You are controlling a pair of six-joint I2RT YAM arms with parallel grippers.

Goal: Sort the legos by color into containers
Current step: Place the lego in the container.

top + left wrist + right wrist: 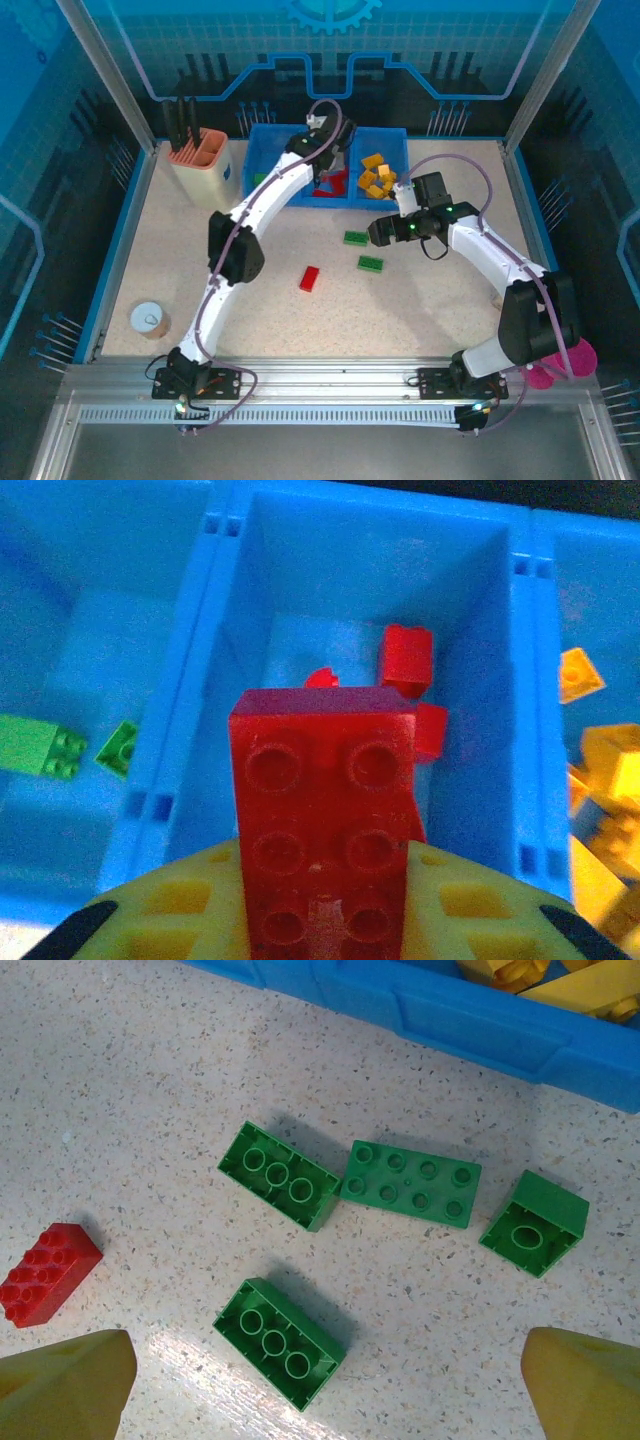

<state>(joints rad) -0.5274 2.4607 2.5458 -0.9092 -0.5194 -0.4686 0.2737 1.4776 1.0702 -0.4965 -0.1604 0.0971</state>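
Note:
The red lego in my left gripper comes down into the blue tray's middle section (336,180) (335,645) next, where red legos already lie.
My left gripper (325,165) hangs over the middle compartment of the blue tray (265,130), shut on a red lego (325,820) that stands between its yellow fingers (170,905). Below it, red legos (407,658) lie in that compartment. Green ones (40,745) are in the left compartment and orange-yellow ones (375,178) in the right. My right gripper (378,232) hovers open above several green legos (280,1342) on the table, with nothing between its fingertips (65,1385). A loose red lego (310,278) lies to their left, also seen from the right wrist (48,1273).
A beige holder with black tools (200,160) stands left of the tray. A small round roll (150,320) sits near the table's front left edge. A magenta cup (560,365) is to the right of the right arm's base.

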